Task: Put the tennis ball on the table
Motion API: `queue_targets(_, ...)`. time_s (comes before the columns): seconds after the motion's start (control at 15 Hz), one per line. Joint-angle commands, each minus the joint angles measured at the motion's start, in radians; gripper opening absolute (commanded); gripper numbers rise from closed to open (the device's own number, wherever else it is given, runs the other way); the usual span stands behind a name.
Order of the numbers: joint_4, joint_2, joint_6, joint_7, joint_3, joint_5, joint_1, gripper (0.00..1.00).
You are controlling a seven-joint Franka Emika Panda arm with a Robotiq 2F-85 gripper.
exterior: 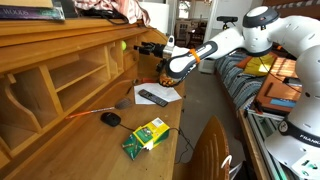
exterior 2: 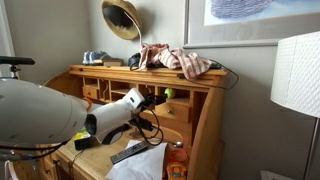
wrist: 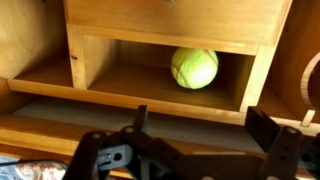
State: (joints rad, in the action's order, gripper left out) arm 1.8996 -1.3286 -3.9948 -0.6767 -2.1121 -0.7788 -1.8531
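The tennis ball (exterior 2: 170, 93) (wrist: 194, 68) is farther outward than my gripper, beyond the fingers, so my gripper should slide open and outward into the cubbyhole, with one finger on each side of the ball.
The tennis ball (wrist: 194, 68) is a fuzzy yellow-green ball lying inside a cubbyhole of the wooden roll-top desk (wrist: 150, 20). It shows small in both exterior views (exterior: 124, 45) (exterior 2: 169, 93). My gripper (wrist: 200, 125) is open and empty, a short way in front of the cubbyhole opening and level with it, the ball between the lines of its two fingers but farther back. In the exterior views the gripper (exterior: 150, 47) (exterior 2: 152, 100) hovers above the desk's flat writing surface (exterior: 95, 140).
On the writing surface lie a black remote (exterior: 152, 97) on white paper, a black mouse (exterior: 110, 118) and a green-and-yellow box (exterior: 146, 134). Clothes (exterior 2: 180, 60) and a lamp (exterior 2: 122, 18) sit on the desk top. The cubbyhole's side walls (wrist: 76, 55) flank the ball.
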Motion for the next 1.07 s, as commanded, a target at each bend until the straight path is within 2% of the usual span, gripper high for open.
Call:
queue_targets(0.0,-0.176,-0.083,0.078,0.052,-0.001,-0.051,-0.076,1.0)
queue_targets(0.27,-0.302,-0.126,0.15,0.09,0.019,-0.081,-0.136,1.0)
queue_targets(0.53,-0.359,-0.142,0.162,0.14,0.044,-0.123,-0.174,1.0)
queue_targets(1.0,-0.45,-0.157,0.178,0.186,0.035,-0.136,-0.231,1.0)
